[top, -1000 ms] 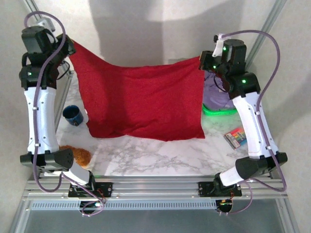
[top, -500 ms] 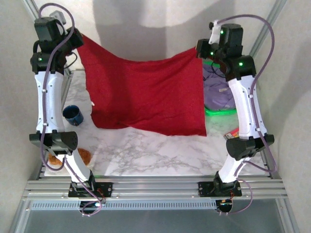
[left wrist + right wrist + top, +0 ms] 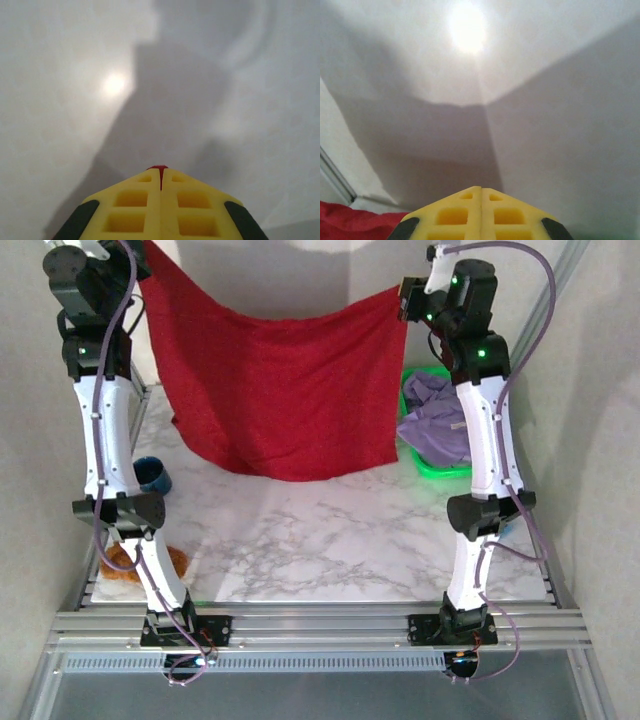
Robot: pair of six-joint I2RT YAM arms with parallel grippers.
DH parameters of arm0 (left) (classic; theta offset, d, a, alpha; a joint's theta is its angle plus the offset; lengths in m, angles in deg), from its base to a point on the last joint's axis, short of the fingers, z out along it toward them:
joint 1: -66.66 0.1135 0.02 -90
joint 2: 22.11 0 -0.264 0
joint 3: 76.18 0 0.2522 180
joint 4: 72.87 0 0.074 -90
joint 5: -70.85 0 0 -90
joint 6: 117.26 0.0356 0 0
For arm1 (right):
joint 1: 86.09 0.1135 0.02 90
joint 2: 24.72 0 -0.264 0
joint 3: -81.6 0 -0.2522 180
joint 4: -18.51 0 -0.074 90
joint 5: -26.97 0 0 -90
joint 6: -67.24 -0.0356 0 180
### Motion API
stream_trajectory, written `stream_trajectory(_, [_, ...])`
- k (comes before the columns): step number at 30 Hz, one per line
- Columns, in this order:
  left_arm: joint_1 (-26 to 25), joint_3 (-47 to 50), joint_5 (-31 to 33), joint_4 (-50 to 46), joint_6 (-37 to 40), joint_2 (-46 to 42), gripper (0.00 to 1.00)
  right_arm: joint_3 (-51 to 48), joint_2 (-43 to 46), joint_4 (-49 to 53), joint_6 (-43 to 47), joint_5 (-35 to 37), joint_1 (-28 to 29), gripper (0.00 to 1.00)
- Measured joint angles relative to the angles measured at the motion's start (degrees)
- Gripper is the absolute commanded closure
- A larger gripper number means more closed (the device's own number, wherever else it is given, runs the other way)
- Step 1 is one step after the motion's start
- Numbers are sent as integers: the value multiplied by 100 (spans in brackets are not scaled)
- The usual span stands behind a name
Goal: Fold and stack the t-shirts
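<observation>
The cloth hangs spread, so my left gripper should next bring the shirt's corner down and back to the bare marble beside the dark blue cup and release it.
The deep red t-shirt hangs spread like a curtain between my two raised arms, its lower hem over the far part of the marble table. My left gripper is shut on the shirt's top left corner. A sliver of red cloth shows between its yellow fingers. My right gripper is shut on the top right corner, and red cloth shows beside its closed fingers. The lavender-purple t-shirt lies crumpled in the green basket.
A dark blue cup stands at the left, behind my left arm. A fuzzy orange-brown lump lies near the front left edge. White walls close in behind and on both sides.
Both arms have risen and straightened, lifting the red shirt higher and farther back. The shirt's hem has come up off the middle of the table.
</observation>
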Motion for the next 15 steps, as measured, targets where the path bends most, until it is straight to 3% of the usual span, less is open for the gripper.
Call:
stream_trajectory(6, [9,83,-28,212,72,-284,100,-72,260,17,42,105,-72,100])
stream_trajectory(12, [9,1174,31,-354,306,-1504,100,-2293,2059,68,-11,85,-83,100])
stream_trajectory(15, [9,2253,87,-599,402,-2358,100,-3508,3112,160,-90,33,-83,100])
